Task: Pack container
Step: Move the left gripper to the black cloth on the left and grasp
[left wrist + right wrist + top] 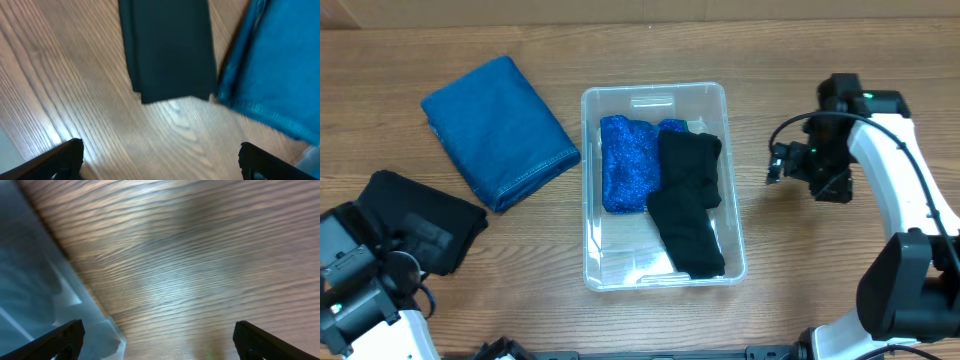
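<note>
The robot will next move its left gripper down from above the bare wood onto the folded long edge of the black cloth (129, 42), because that side of the black cloth is clear of the denim (272, 65).
The clear plastic container (605, 270) stands mid-table and holds a sparkly blue cloth (627, 163) and a black cloth (687, 205). A folded blue denim cloth (498, 130) lies to its left. A folded black cloth (432, 222) lies at the lower left. My left gripper (160, 160) is open and empty above bare wood, just short of the black cloth (169, 47) and the denim (272, 65). My right gripper (157, 340) is open and empty over bare table to the right of the container, whose corner (35, 295) shows at the left. It shows in the overhead view too (777, 165).
The wooden table (800, 60) runs all around the container. The right arm's white body (900, 190) reaches in from the lower right. The left arm's wrist and gripper are at the lower left corner.
</note>
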Robot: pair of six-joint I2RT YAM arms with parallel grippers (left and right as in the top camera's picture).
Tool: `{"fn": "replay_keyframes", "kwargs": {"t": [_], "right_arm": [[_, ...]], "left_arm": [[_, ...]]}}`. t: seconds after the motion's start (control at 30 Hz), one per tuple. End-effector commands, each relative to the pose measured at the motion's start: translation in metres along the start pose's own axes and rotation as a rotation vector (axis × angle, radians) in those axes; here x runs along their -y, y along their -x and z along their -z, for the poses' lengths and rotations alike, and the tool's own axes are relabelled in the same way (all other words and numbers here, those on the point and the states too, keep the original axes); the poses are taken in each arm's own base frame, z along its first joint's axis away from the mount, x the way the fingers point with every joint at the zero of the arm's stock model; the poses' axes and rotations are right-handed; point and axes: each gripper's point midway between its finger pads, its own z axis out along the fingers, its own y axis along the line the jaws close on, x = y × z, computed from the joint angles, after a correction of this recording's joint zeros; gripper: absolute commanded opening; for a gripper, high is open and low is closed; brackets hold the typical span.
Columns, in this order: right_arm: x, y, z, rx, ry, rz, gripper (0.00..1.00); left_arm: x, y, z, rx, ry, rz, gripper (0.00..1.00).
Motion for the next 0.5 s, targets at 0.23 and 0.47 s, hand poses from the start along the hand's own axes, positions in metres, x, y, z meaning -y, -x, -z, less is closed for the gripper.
{"fn": "replay_keyframes", "kwargs": {"t": [0.23, 0.47], "right_arm": [[0.003, 0.004, 0.001, 0.015, 0.013, -0.030, 1.00], [0.002, 0.005, 0.001, 0.019, 0.013, -0.023, 1.00]], "left_arm": [[-0.012, 0.051, -0.088, -0.186, -0.137, 0.175, 1.00], [-0.008, 0.049, -0.165, -0.288, -0.214, 0.107, 1.00]]}}
